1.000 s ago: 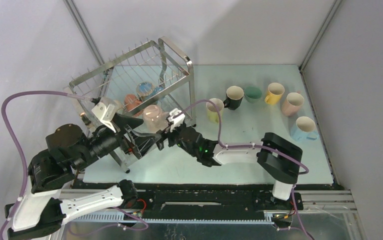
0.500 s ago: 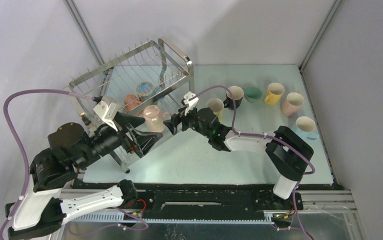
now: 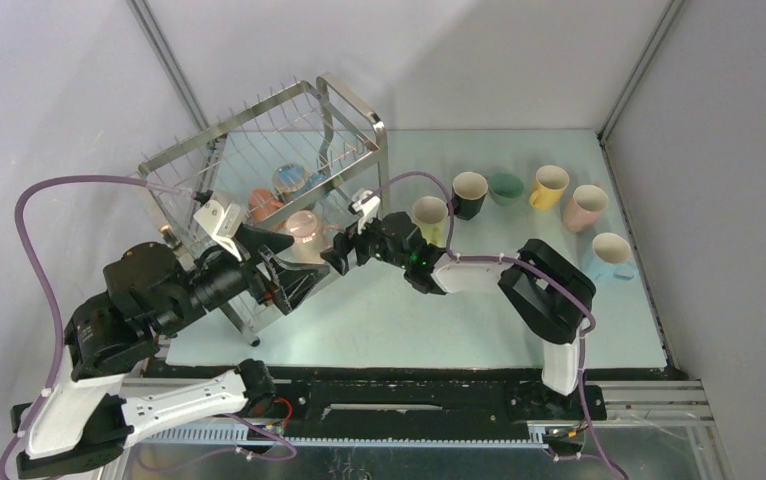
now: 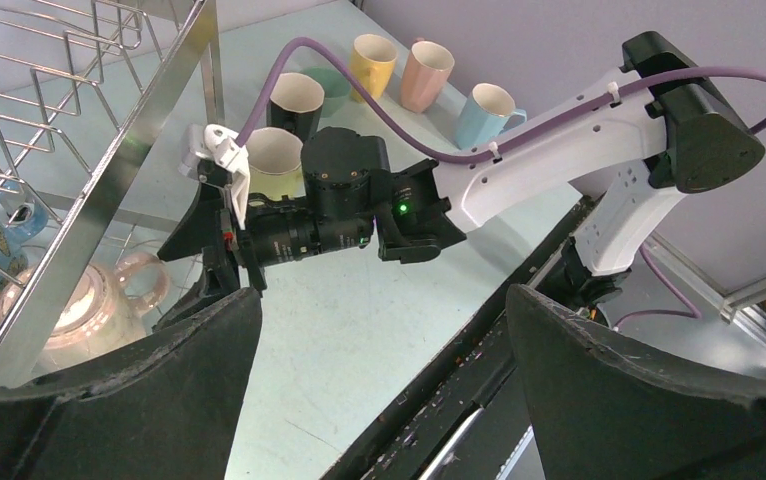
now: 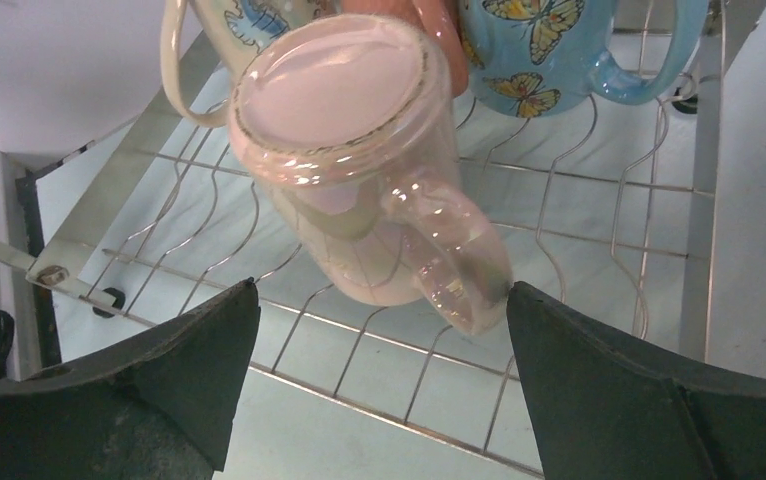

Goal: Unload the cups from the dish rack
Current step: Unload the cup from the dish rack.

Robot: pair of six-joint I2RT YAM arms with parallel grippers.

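The pink cup's handle (image 3: 332,229) (image 5: 461,252) sticks out toward my right gripper. Next, that gripper slides left in the top view, open fingers straddling the handle, and closes.
The steel dish rack (image 3: 259,160) stands at the back left. Its lower tier holds an upside-down pale pink cup (image 3: 302,228), an orange cup (image 3: 264,203) and a blue butterfly cup (image 3: 294,180). My right gripper (image 3: 337,250) is open at the rack's front. In the right wrist view its jaws stand either side of the pink cup (image 5: 359,160) and its handle (image 5: 459,275), not touching. My left gripper (image 3: 284,272) is open and empty, just left of the right one. Lime (image 3: 429,215), black (image 3: 469,190), green (image 3: 506,187), yellow (image 3: 549,185), pink (image 3: 587,207) and light blue (image 3: 609,255) cups stand on the table.
The rack's upright steel bar (image 4: 109,190) stands close to the left gripper (image 4: 384,295). The right wrist (image 4: 309,215) fills the space ahead of it. A cream cup (image 5: 189,50) sits behind the pink one. The table's front edge (image 4: 479,330) runs below.
My right gripper has moved down and away toward the rack's lower tier and now faces the pale pink cup. Its elbow swung left. The left arm shifted slightly.
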